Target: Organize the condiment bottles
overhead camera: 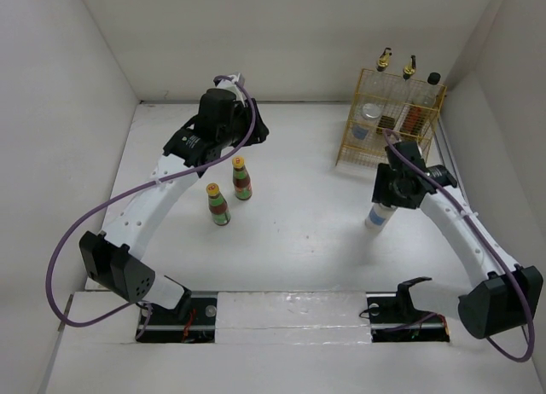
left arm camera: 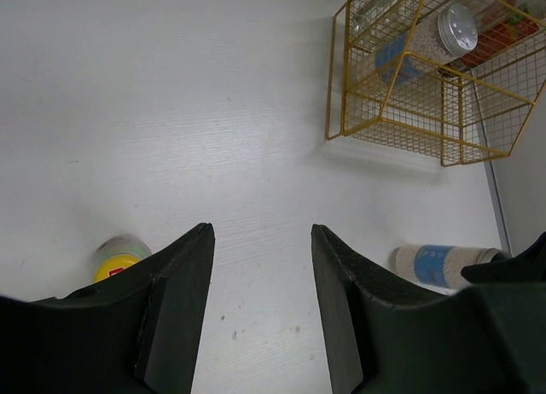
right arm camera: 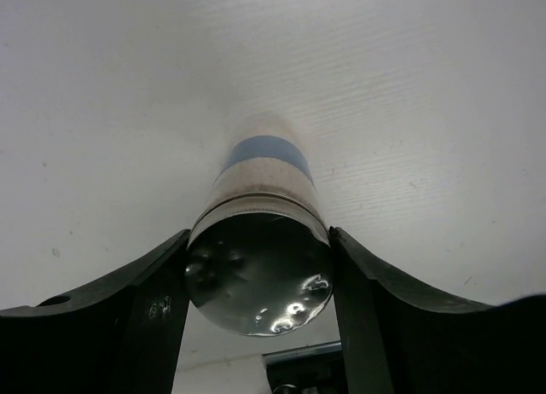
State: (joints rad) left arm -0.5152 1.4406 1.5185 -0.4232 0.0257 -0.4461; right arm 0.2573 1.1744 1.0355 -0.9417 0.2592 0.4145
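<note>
My right gripper lifts the shaker outward over the basket's near row (overhead camera: 388, 130) next, then lowers it beside the second shaker already standing in the basket.
Two yellow-capped red-sauce bottles (overhead camera: 242, 178) (overhead camera: 218, 205) stand upright mid-table. My left gripper (overhead camera: 254, 131) (left arm camera: 262, 228) hovers behind them, open and empty; one yellow cap (left arm camera: 119, 259) shows beside its left finger. My right gripper (overhead camera: 397, 188) (right arm camera: 258, 236) is shut on the silver top of a white blue-banded shaker (overhead camera: 378, 213) (right arm camera: 260, 198), which hangs upright with its base at or near the table; it also shows in the left wrist view (left arm camera: 439, 264). A second shaker (overhead camera: 370, 118) (left arm camera: 426, 40), two glass bottles with gold pourers (overhead camera: 385, 63) (overhead camera: 409, 69) and a black-capped jar (overhead camera: 432, 80) are in the wire basket.
The yellow wire basket (overhead camera: 350, 147) (left arm camera: 392, 136) stands at the back right, just behind my right gripper. White walls enclose the table at the back and on both sides. The arm bases sit at the near edge.
</note>
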